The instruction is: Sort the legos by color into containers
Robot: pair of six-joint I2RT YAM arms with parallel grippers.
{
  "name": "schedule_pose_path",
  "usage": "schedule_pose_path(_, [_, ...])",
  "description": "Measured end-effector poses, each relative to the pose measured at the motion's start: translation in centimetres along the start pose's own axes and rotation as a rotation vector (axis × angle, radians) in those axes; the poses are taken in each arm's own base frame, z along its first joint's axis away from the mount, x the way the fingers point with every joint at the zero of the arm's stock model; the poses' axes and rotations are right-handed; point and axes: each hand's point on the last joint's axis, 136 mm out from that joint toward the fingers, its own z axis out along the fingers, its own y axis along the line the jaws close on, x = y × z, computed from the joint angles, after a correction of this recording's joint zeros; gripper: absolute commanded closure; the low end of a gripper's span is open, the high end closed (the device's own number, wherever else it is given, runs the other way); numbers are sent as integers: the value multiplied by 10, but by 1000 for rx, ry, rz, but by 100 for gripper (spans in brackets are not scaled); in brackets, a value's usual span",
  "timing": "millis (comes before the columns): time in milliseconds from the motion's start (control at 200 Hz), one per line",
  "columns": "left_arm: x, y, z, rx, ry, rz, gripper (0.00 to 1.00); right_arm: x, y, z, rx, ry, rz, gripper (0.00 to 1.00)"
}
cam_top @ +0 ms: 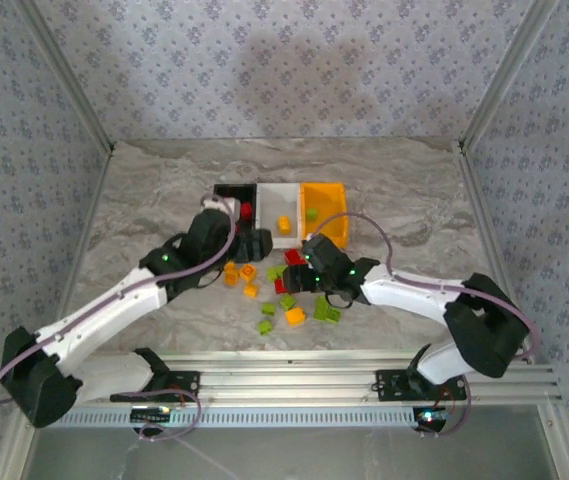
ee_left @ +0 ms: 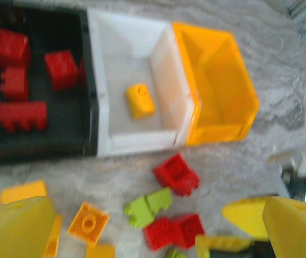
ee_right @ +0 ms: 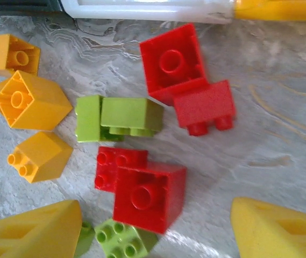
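The robot's right gripper should go down to the hollow-faced red brick nearest its fingertips and then close on it.
Three containers stand side by side: a black bin [ee_left: 40, 145] holding several red legos [ee_left: 61, 69], a white bin [ee_left: 103, 97] with one orange-yellow brick [ee_left: 140, 100], and an orange-yellow bin [ee_left: 217, 91] with a green brick [cam_top: 311, 214]. Loose red, green and orange legos lie on the table in front of them. My left gripper [cam_top: 259, 243] hovers open by the black and white bins, its fingers [ee_left: 13, 226] wide apart and empty. Open too, my right gripper [ee_right: 158, 231] hangs low over the pile and straddles a red brick [ee_right: 150, 196] without touching it.
The marble tabletop [cam_top: 414, 190] is walled in by patterned panels. A metal rail [cam_top: 294, 375] runs along the near edge. Orange bricks [ee_right: 29, 99] lie left of the red one, a green pair [ee_right: 120, 118] above it and a green brick [ee_right: 118, 242] below it.
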Motion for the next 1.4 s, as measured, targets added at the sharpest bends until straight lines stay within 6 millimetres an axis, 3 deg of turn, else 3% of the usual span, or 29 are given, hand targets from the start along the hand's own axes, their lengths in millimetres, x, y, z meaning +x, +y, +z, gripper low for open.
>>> schedule_pose_path(160, [38,36,-14,-58,28,-48,0,-2,9,19,13,25,-16,34])
schedule_pose_path(350, [48,53,-31,-74,4,-94,1,6,-2,30,72,56,-8,46])
schedule_pose_path(570, [61,63,-28,-104,26,-108,1,9,-18,26,147,51,14,62])
schedule_pose_path(750, [64,66,-27,-112,32,-113,1,14,-34,10,179,31,42,72])
schedule_pose_path(855, [64,67,-27,-119,32,-112,1,7,-33,-4,168,0,38,74])
schedule_pose_path(1024, [66,73,-29,-137,29,-109,1,-24,-5,-32,75,-81,-9,74])
schedule_pose_path(1159, [73,78,-32,-139,28,-109,1,-69,42,-40,-35,-133,-67,74])
schedule_pose_path(1269, [78,83,-35,-141,33,-108,1,-105,79,-30,-106,-162,-121,74])
schedule_pose_path(1399, [81,83,-38,-132,40,-108,1,-142,114,-2,-164,-174,-158,73])
